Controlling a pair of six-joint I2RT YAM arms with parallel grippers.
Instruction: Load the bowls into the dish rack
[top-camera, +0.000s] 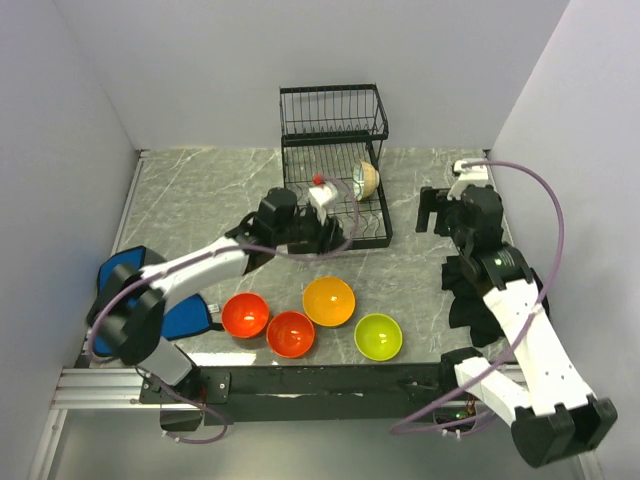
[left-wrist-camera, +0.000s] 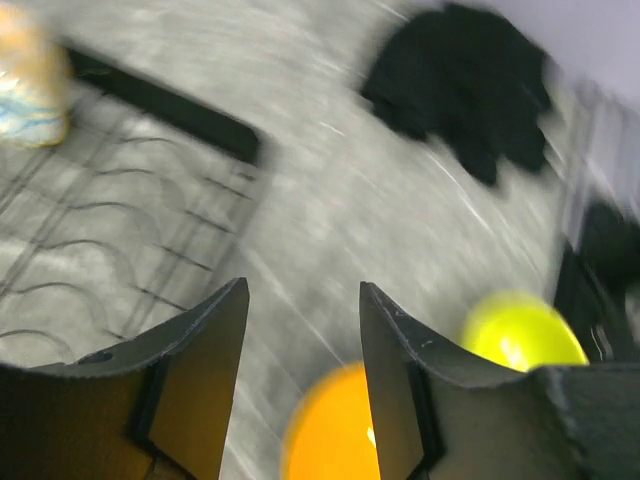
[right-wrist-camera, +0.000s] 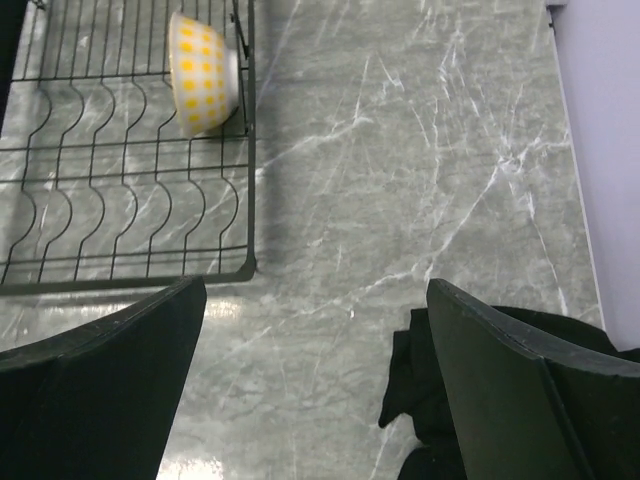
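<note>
The left gripper moves back from the rack (top-camera: 335, 130) next, turning and lowering past the orange bowl (top-camera: 329, 300) onto the lime green bowl's rim, since that bowl sits outside.
The black wire dish rack (top-camera: 335, 130) stands at the back middle. A cream bowl with a yellow pattern (top-camera: 366, 180) leans on edge in its lower tier, and also shows in the right wrist view (right-wrist-camera: 203, 75). Two red-orange bowls (top-camera: 245, 314) (top-camera: 290, 334), an orange bowl (top-camera: 329, 300) and a lime green bowl (top-camera: 378, 336) sit upright in a row near the front. My left gripper (top-camera: 335, 238) is open and empty at the rack's front edge, with the orange bowl (left-wrist-camera: 330, 430) below its fingers. My right gripper (top-camera: 432, 212) is open and empty, right of the rack.
A blue thing (top-camera: 125, 268) lies at the left edge, partly under my left arm; I cannot tell if it is a bowl or a cloth. A black cloth (right-wrist-camera: 440, 390) lies on the table right of the rack. Grey walls stand on three sides.
</note>
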